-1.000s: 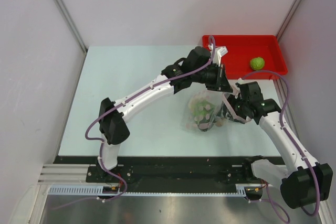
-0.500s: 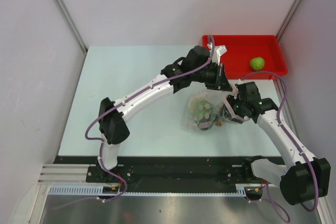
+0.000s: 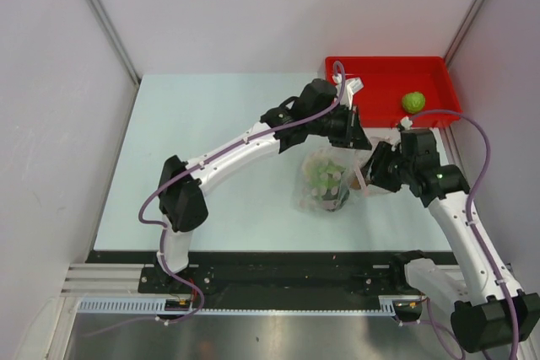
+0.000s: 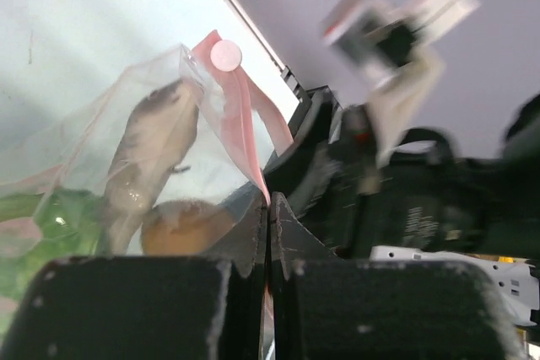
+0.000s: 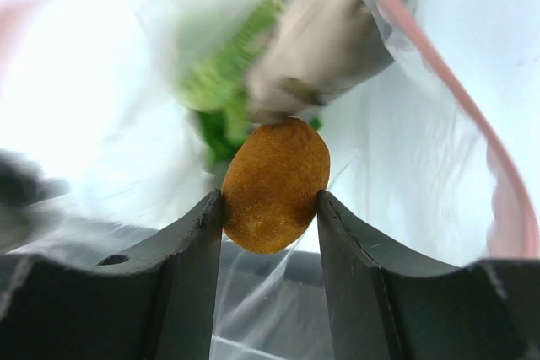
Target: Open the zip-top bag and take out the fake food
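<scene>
My right gripper needs to rise from the bag [image 3: 325, 179], move outward and go down to release inside the red tray. The tray stands outward of it and already holds a round green vegetable.
The clear zip-top bag [image 3: 325, 179] hangs right of the middle of the table, held up by its pinkish-red zip strip [image 4: 240, 124]. My left gripper [image 3: 350, 137] is shut on that strip [image 4: 269, 208]. The mouth gapes towards my right gripper [image 3: 364, 176], which is shut on the orange-brown round fruit [image 5: 276, 185] at the bag's mouth; the fruit also shows in the left wrist view [image 4: 181, 225]. The grey fish [image 4: 152, 153] and the leafy green piece [image 4: 42, 225] lie inside the bag. In the right wrist view they are blurred behind the fruit.
The red tray [image 3: 380, 69] stands at the back right corner, just behind both grippers, with a light green round fruit [image 3: 413, 102] in it. The pale table top [image 3: 211, 149] spreads to the left of the bag. Grey walls close in both sides.
My right gripper has drawn back to the right and risen a little, bringing the orange-brown fruit towards the bag's mouth. My left gripper keeps its hold on the zip strip, hardly moved.
</scene>
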Robot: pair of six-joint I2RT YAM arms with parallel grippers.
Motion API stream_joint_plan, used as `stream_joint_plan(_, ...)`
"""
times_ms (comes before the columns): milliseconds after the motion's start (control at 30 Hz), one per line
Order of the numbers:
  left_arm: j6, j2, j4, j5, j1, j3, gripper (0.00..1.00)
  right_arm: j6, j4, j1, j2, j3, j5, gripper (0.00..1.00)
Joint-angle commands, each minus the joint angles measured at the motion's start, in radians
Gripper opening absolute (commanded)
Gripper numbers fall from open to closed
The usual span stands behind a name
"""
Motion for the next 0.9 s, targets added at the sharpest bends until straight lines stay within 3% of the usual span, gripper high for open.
stream_joint_plan(0, 0.020, -0.064, 0.039, -0.010, 0.010, -0.014, 0.00, 0.016, -0.034, -0.050, -0.041, 0.115, -0.017, 0.00)
stream_joint_plan(333, 0.040, -0.072, 0.021, -0.012, 0.010, -0.017, 0.00, -0.021, -0.123, -0.166, -0.151, 0.284, -0.042, 0.00)
stream_joint_plan(500, 0.068, -0.079, -0.003, -0.019, 0.010, -0.026, 0.00, -0.024, -0.086, -0.176, -0.124, 0.388, 0.032, 0.00)
stream_joint_plan(733, 0.069, -0.072, 0.016, -0.016, 0.010, -0.030, 0.00, 0.051, 0.024, -0.195, 0.089, 0.567, 0.190, 0.00)
stream_joint_plan(867, 0.066, -0.050, 0.030, -0.007, 0.010, 0.007, 0.00, 0.069, 0.015, -0.240, 0.342, 0.745, 0.288, 0.00)
